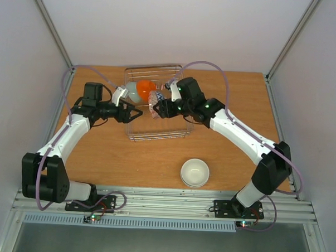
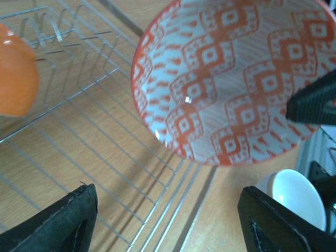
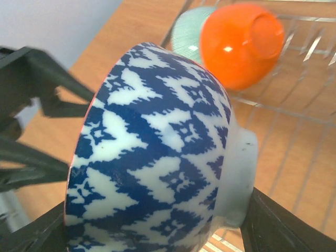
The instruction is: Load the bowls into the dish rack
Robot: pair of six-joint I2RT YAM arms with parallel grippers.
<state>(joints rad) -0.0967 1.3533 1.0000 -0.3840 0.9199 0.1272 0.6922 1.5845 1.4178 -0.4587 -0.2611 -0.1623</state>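
The rack wires beside the orange bowl's foot are empty, so my right gripper will next move outward and down onto them and let go of the zigzag bowl there.
The blue-and-white zigzag bowl is tipped on its side above the wire dish rack. My right gripper is shut on it, one finger at the rim and one at the foot. Its orange-patterned inside faces my left gripper, which stands open and empty just left of it, over the rack's wires. An orange bowl and a pale blue-green bowl stand on edge at the rack's far left.
A plain white bowl sits upright on the wooden table in front of the rack, near the right arm's base. Grey walls close in the table on three sides.
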